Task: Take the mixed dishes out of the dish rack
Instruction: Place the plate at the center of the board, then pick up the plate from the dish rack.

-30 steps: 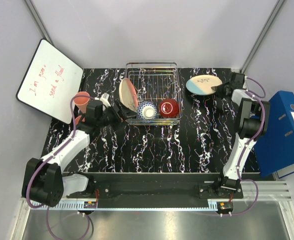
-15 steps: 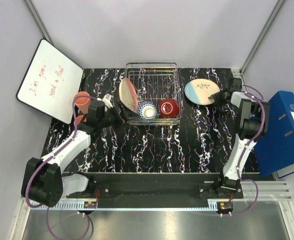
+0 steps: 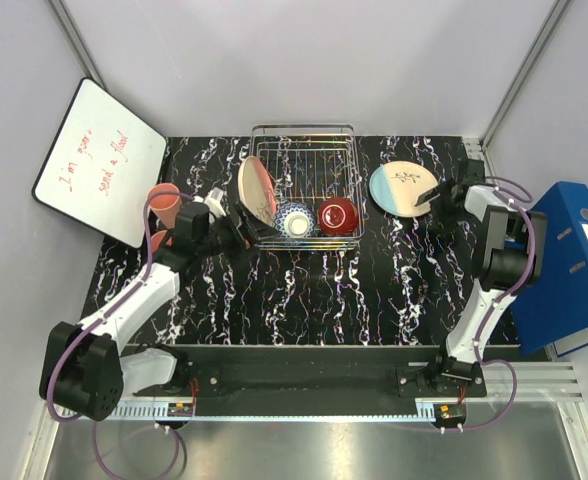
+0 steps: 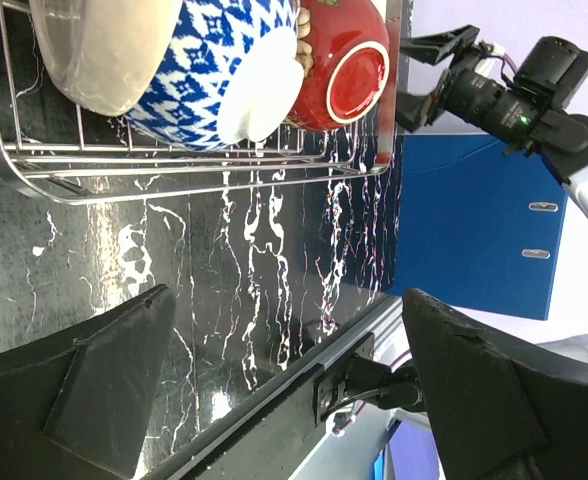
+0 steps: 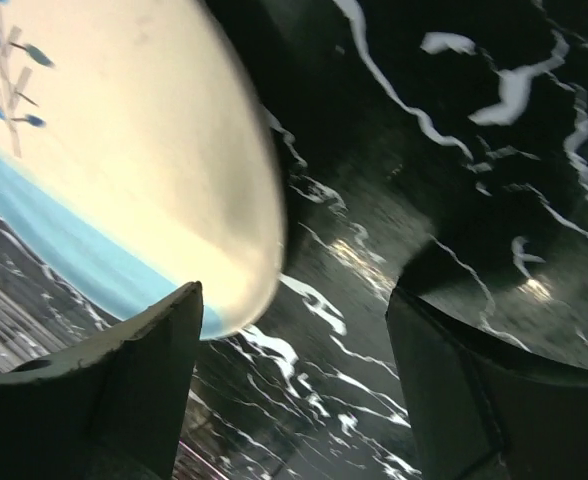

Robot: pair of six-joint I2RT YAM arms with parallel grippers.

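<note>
Next, the left gripper lifts outward along the rack's side and turns down onto the pink-edged plate's far rim [image 3: 248,167], since the bowls crowd only its near part.
The dish rack [image 3: 319,150] stands at the back middle of the table. A pink-edged plate [image 3: 257,190] leans inside it on the left, beside a blue-white bowl [image 3: 294,221] and a red bowl [image 3: 339,215]. The left wrist view shows the same plate [image 4: 104,50], patterned bowl [image 4: 214,70] and red bowl [image 4: 344,60] behind the rack wires [image 4: 174,165]. My left gripper [image 3: 239,225] [image 4: 286,300] is open just outside the rack's front left corner. The blue-edged plate [image 3: 404,188] [image 5: 124,150] lies on the table right of the rack. My right gripper [image 3: 442,195] [image 5: 294,295] is open at its right rim, holding nothing.
Two salmon-pink cups [image 3: 164,203] stand left of the rack, the nearer one [image 3: 156,240] partly hidden by my left arm. A whiteboard [image 3: 99,160] leans at the far left. A blue binder [image 3: 569,265] [image 4: 474,220] lies off the table's right edge.
My right gripper lowered the blue-edged plate flat onto the table, opened and let it go. My left gripper edged slightly closer to the rack.
</note>
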